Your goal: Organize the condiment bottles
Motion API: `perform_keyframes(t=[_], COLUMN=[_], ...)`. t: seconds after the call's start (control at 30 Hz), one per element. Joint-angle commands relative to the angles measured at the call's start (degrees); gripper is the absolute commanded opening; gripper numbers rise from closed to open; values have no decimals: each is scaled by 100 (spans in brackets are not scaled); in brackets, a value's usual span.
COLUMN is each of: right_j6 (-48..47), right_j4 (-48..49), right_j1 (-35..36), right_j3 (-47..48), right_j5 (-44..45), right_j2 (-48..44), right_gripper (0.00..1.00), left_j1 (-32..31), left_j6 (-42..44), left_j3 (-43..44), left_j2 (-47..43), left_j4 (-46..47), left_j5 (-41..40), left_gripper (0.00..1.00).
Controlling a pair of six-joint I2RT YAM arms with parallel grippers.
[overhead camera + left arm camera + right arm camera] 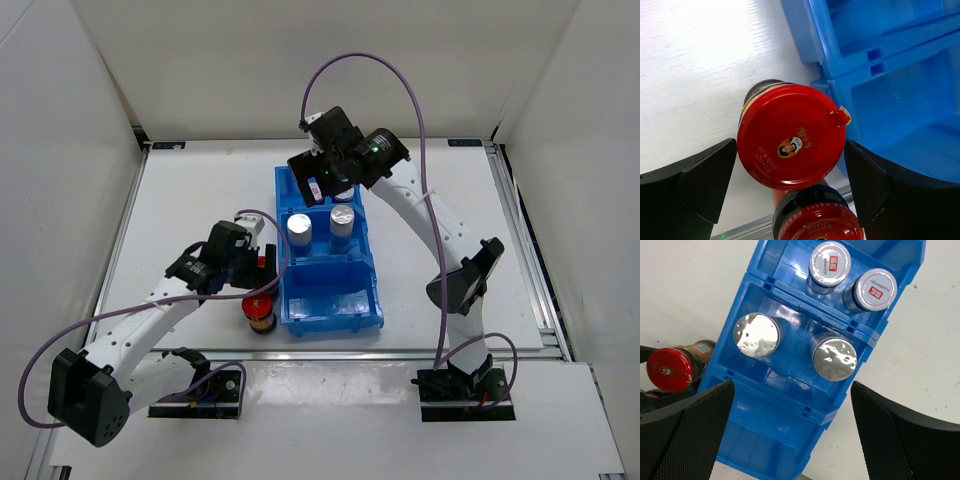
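I should next move my left gripper slightly outward and close it around the rim of the farther red cap (263,262) (791,136), which is partly beyond its open fingers.
A blue three-compartment bin (330,318) stands mid-table. Two silver-capped bottles (299,228) (342,216) stand in its middle compartment, as the right wrist view shows (756,335) (835,358). Two white red-marked caps (829,263) (875,289) are in the back compartment. The front compartment (765,445) holds nothing. Two red-capped dark bottles stand on the table left of the bin (790,137) (817,220). My left gripper (790,150) is open, its jaws on either side of the farther red cap (263,262). My right gripper (792,385) is open above the bin (322,183).
The nearer red-capped bottle (260,310) stands just in front of my left gripper, close to the bin's left wall (840,75). The table's front metal edge (330,352) runs just in front of it. White walls enclose the table on three sides.
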Motion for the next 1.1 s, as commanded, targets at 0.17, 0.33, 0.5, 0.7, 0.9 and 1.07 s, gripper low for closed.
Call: perform_keyframes(t=[0.17,0.33,0.5,0.7,0.9,1.07], right_j6=[-49,4,4,4,-48,-49], right_j4=[-107,-107,-107,-160,-160,-160], right_j1=[-31,-31,-31,-31,-31,-31], right_j3=[-170,-223,-223,-275,-381,-434], right_j5=[132,132,132,132,132,132], right_j2=[-193,-193,-193,-246,-298,-298], right_gripper=[100,100,100,100,100,100], left_j1=[-51,-51,-51,-51,-51,-51], left_j6=[18,71,71,71,71,71], left_j3=[182,182,182,297,349,349], left_j2=[9,61,114,228,404,334], left_j4=[142,274,380,556,670,670], left_j5=[-510,-510,-633,-738,-791,-677], left_gripper=[97,94,89,92,97,77])
